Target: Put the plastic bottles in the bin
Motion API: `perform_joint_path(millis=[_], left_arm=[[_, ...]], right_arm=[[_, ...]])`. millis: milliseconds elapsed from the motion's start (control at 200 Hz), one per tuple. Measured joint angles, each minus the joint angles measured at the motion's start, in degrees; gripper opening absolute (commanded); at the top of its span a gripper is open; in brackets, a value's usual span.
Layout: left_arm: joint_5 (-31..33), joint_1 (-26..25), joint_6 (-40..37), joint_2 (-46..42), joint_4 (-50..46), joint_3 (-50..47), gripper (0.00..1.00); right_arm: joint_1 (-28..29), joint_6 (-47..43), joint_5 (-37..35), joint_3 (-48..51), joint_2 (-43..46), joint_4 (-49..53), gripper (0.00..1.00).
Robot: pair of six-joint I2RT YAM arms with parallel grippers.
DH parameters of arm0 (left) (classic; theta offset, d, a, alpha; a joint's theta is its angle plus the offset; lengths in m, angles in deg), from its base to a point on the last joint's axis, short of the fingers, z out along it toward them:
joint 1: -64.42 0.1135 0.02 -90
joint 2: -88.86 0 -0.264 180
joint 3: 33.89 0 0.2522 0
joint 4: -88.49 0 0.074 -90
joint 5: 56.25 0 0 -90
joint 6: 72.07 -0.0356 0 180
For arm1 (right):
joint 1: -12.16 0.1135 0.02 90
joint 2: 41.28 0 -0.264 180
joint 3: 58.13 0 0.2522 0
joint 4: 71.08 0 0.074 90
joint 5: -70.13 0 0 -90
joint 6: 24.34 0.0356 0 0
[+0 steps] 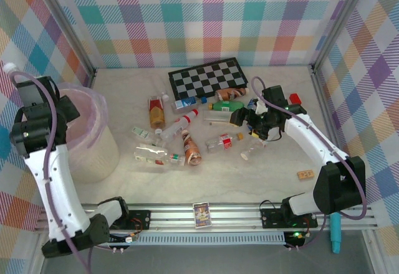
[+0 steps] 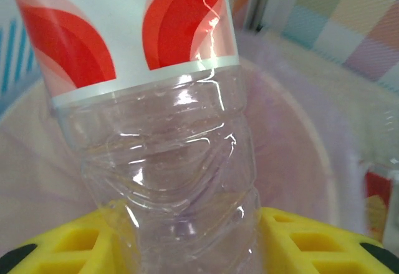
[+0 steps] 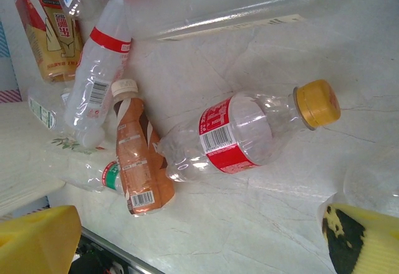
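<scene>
My left gripper will tip down toward the bin's pink-lined opening (image 1: pixel 85 121) and open its fingers to release the clear bottle, which already hangs over the open bin (image 1: pixel 103 155).
My left gripper (image 1: pixel 24 82) hangs over the bin (image 1: pixel 103 155) at the left, shut on a clear bottle (image 2: pixel 168 162) with a red-and-white label. Yellow fingers (image 2: pixel 299 243) press both sides of that bottle, and the pink-lined bin (image 2: pixel 312 143) lies below it. Several plastic bottles lie scattered mid-table, among them a brown one (image 1: pixel 191 149) and a green one (image 1: pixel 227 106). My right gripper (image 1: pixel 246 117) is open above the table, nothing between its fingers (image 3: pixel 368 236). A clear bottle (image 3: pixel 243 134) with red label and yellow cap lies just beyond them, beside a brown bottle (image 3: pixel 140 162).
A black-and-white checkerboard (image 1: pixel 207 78) lies at the back. A small red block (image 1: pixel 295 98) sits at the right and a wooden block (image 1: pixel 305 174) near the right arm. A carton (image 3: pixel 47 28) lies among the bottles. A card (image 1: pixel 201 215) rests on the front rail.
</scene>
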Motion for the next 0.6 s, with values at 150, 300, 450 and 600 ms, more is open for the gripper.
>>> perform_joint_path(millis=[150,300,450,600], left_arm=[[-5.09,3.43,-0.2,0.94,-0.04,-6.54,0.32],[-8.55,3.52,-0.15,-2.14,0.0,-13.16,0.4],[-9.68,3.56,0.2,-4.44,1.75,-18.12,0.66],[-10.47,3.56,0.66,-5.03,3.19,-19.32,0.8]], right_arm=[[0.0,-0.63,-0.04,0.0,0.0,0.0,0.99],[0.0,-1.16,0.0,0.0,0.0,0.02,0.99],[0.0,-1.22,0.0,0.0,0.0,0.02,0.99],[0.0,-1.2,0.0,0.0,0.0,0.02,0.99]])
